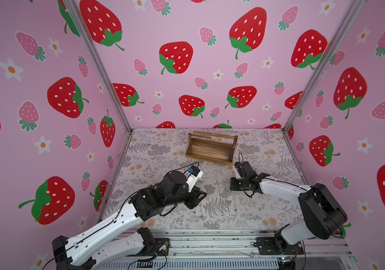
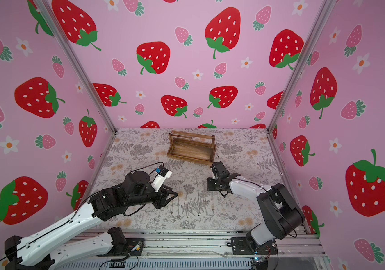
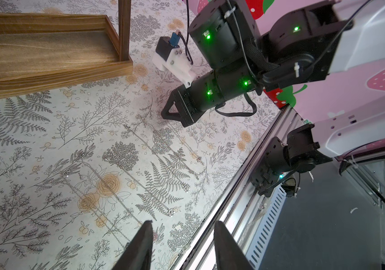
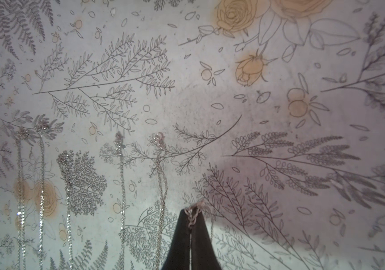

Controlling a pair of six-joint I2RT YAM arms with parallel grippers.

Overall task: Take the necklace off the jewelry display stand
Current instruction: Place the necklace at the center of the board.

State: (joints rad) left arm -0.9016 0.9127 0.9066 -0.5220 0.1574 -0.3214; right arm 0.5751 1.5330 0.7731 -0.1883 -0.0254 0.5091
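Note:
The held end still lies short of the neighboring chain's far end, so the robot's right gripper should next move outward, low over the cloth (image 4: 214,165) beside that far end, and let go.
The brown wooden jewelry display stand (image 1: 211,149) (image 2: 191,149) sits at the back middle of the table, and its top bars look bare in both top views. Its tray corner shows in the left wrist view (image 3: 46,53). My right gripper (image 4: 192,211) (image 1: 233,187) is shut on a thin silver necklace (image 4: 193,217), its tip low over the table in front of the stand. That gripper also appears in the left wrist view (image 3: 166,114). My left gripper (image 3: 183,224) (image 1: 200,199) hovers open and empty near the table's front.
Several other silver chains (image 4: 122,187) (image 3: 171,212) lie stretched out side by side on the floral tablecloth (image 1: 163,152) between the two grippers. A metal rail (image 1: 210,243) runs along the front edge. Pink strawberry walls (image 1: 210,70) close in three sides.

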